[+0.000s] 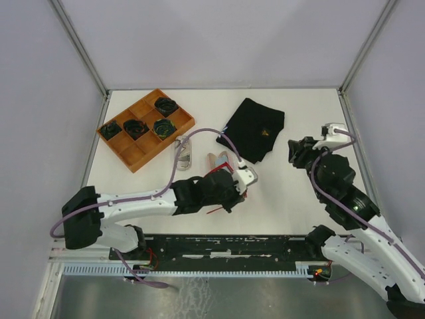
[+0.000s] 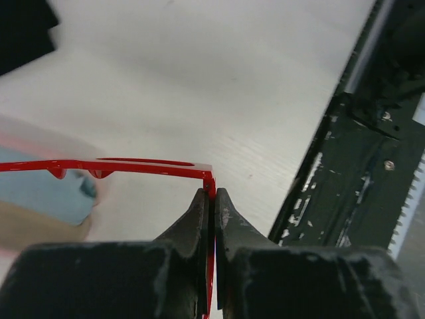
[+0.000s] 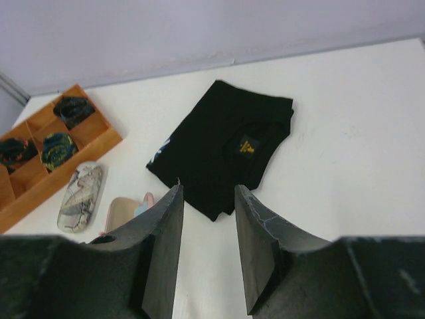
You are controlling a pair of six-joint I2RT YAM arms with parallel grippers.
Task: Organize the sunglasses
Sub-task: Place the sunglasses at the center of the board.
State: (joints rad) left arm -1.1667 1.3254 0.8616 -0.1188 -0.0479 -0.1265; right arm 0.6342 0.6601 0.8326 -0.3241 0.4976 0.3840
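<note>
The sunglasses' far end hangs over the pink case, so my left gripper moves to the right in the top view next, then down onto the bare table.
The red sunglasses hang just above the table, and my left gripper is shut on the thin red arm right at the hinge corner. In the top view the left gripper sits mid-table, beside the pink case, with only slivers of red showing around it. The open pink case with a blue cloth inside lies blurred under the far end of the frame. My right gripper is open with nothing between its fingers, raised over the table right of the black cloth.
A grey patterned case lies left of the pink one. A wooden divided tray with dark rolled items stands at the back left. The black cloth lies at the back centre. A black rail runs along the near edge.
</note>
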